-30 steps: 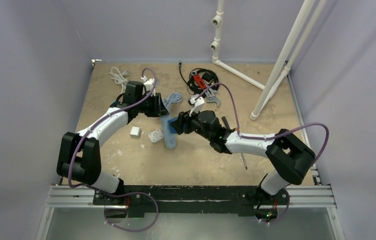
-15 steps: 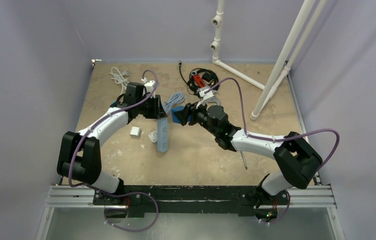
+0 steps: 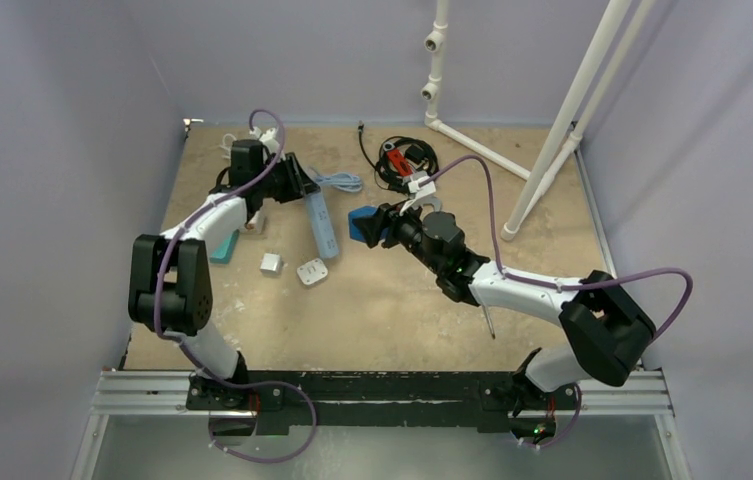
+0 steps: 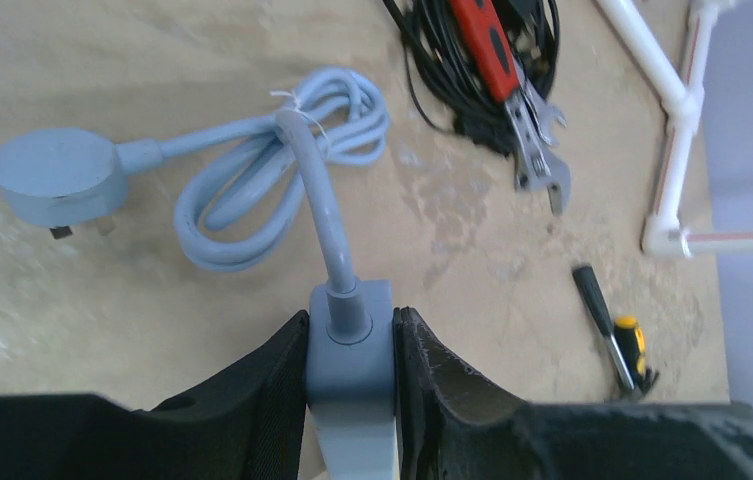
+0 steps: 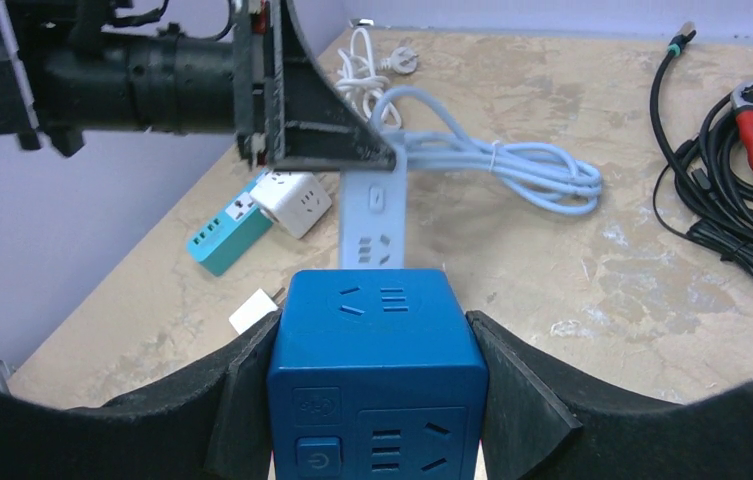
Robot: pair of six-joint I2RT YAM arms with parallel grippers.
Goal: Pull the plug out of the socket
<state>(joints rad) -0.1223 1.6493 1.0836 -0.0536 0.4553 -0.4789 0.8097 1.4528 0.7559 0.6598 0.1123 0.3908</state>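
The blue plug is off. My left gripper lowers leftward in the top view next to free the power strip on the table beside the white cube adapter.
My left gripper (image 3: pixel 297 186) is shut on the cable end of a pale blue power strip (image 3: pixel 320 222), which slants over the table at back left. In the left wrist view both fingers (image 4: pixel 252 400) press the strip's end (image 4: pixel 350 365), beside its coiled cable (image 4: pixel 282 170) and round plug (image 4: pixel 57 178). My right gripper (image 3: pixel 367 225) is shut on a dark blue cube plug (image 3: pixel 359 223), held apart from the strip to its right. In the right wrist view the cube (image 5: pixel 377 370) fills the jaws, with the strip (image 5: pixel 377 225) beyond it.
A white cube adapter (image 3: pixel 271 263), a white plug (image 3: pixel 311 271) and a teal strip (image 3: pixel 224 247) lie at left. A red wrench on black cables (image 3: pixel 407 158) sits at the back. A screwdriver (image 3: pixel 488 320) lies at right. White PVC pipes (image 3: pixel 552 130) stand at back right.
The blue cube has come off the power strip. My left arm swung the strip back and to the left, and my right gripper drew the cube back, away from the strip.
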